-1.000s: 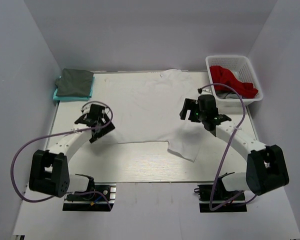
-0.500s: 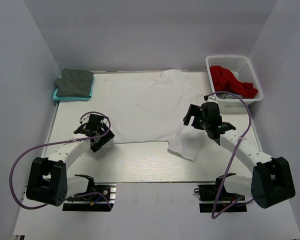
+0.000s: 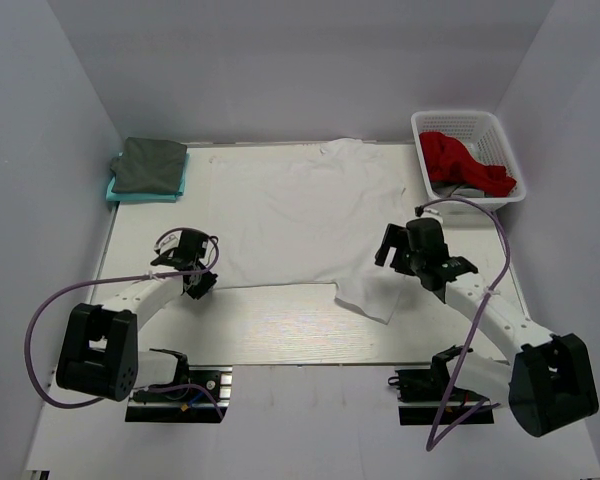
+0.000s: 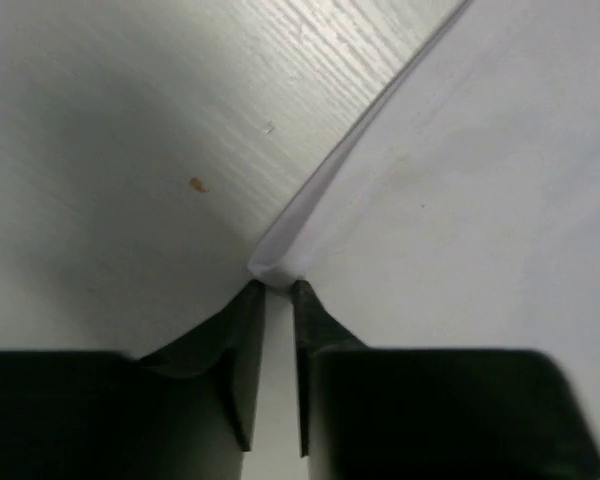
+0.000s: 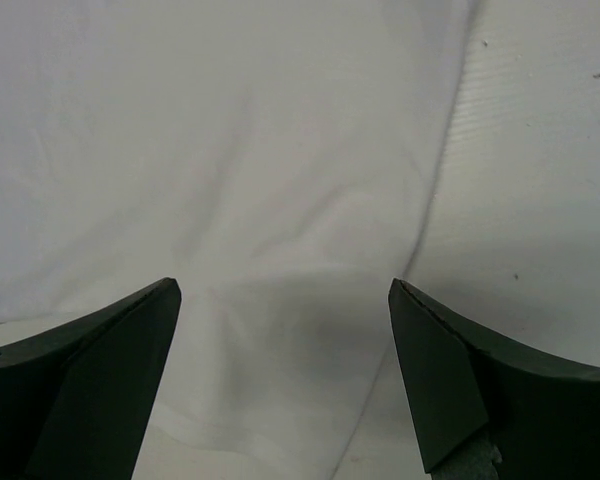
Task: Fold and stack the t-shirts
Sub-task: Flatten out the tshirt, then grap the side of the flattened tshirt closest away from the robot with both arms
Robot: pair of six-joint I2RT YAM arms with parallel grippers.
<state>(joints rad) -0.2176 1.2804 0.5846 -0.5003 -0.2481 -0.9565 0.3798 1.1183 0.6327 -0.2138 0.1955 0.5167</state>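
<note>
My right gripper moves back and down onto the sleeve's near corner (image 3: 386,318) next and closes there, since this sleeve still juts out past the shirt's near edge.
A white t-shirt (image 3: 290,215) lies spread flat on the table, one sleeve reaching toward the near edge. My left gripper (image 3: 202,284) is down at its near left corner. In the left wrist view the left gripper (image 4: 277,286) has its jaws drawn close, pinching the bunched corner of the white t-shirt (image 4: 460,180) at the tips. My right gripper (image 3: 395,250) hangs open over the near right sleeve. Its wrist view shows the right gripper (image 5: 285,290) with jaws wide and the white t-shirt (image 5: 230,150) beneath, untouched.
A folded dark grey-green t-shirt (image 3: 148,165) rests on a teal one (image 3: 180,188) at the far left corner. Red cloth (image 3: 460,165) fills a white lattice basket (image 3: 505,135) at the far right. Bare table (image 3: 280,330) lies in front of the shirt.
My left gripper has come down toward the near edge onto the shirt's corner and its jaws have drawn in on it. My right gripper moved nearer and lower over the sleeve, still open.
</note>
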